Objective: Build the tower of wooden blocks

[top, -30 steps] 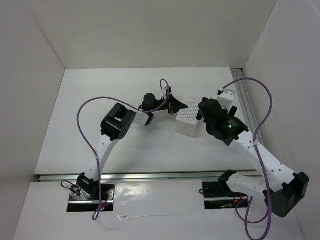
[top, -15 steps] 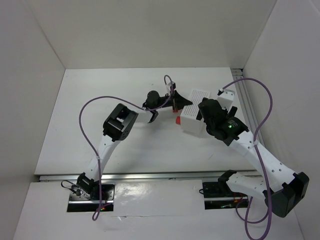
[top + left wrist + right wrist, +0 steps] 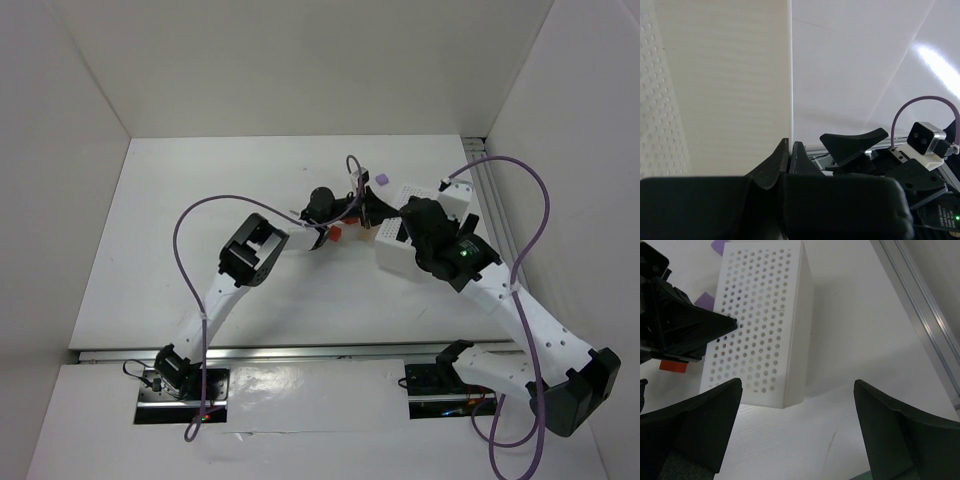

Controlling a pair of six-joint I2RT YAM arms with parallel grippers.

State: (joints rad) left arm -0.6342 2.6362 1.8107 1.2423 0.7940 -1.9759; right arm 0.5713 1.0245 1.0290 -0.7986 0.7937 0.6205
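The box [image 3: 395, 238] in my left gripper needs to go left in the top view next, clear of the blocks. Bare tabletop lies there, so I should then lower the box and release it.
Loose wood blocks lie singly on the white table. A red-orange cube [image 3: 335, 233] [image 3: 674, 365] sits just left of the box, and a lilac cube [image 3: 381, 179] [image 3: 720, 246] lies behind it. Another lilac cube [image 3: 705, 301] shows past the left gripper's finger. My left gripper [image 3: 368, 208] [image 3: 790, 145] is shut on the thin wall of the white perforated plastic box [image 3: 395, 238] [image 3: 760, 320] [image 3: 720, 90] and holds it tilted. My right gripper [image 3: 800, 430] hangs open just in front of the box, with nothing between its fingers.
A metal rail [image 3: 920, 310] runs along the table's right edge, beside the white enclosure wall [image 3: 560, 130]. Purple cables [image 3: 190, 260] loop over both arms. The right arm's wrist [image 3: 450, 250] stands close against the box's near right side.
The left gripper has dragged the box to the right and tipped it up. The red-orange cube and the lilac cube have come into sight. The right arm barely moved.
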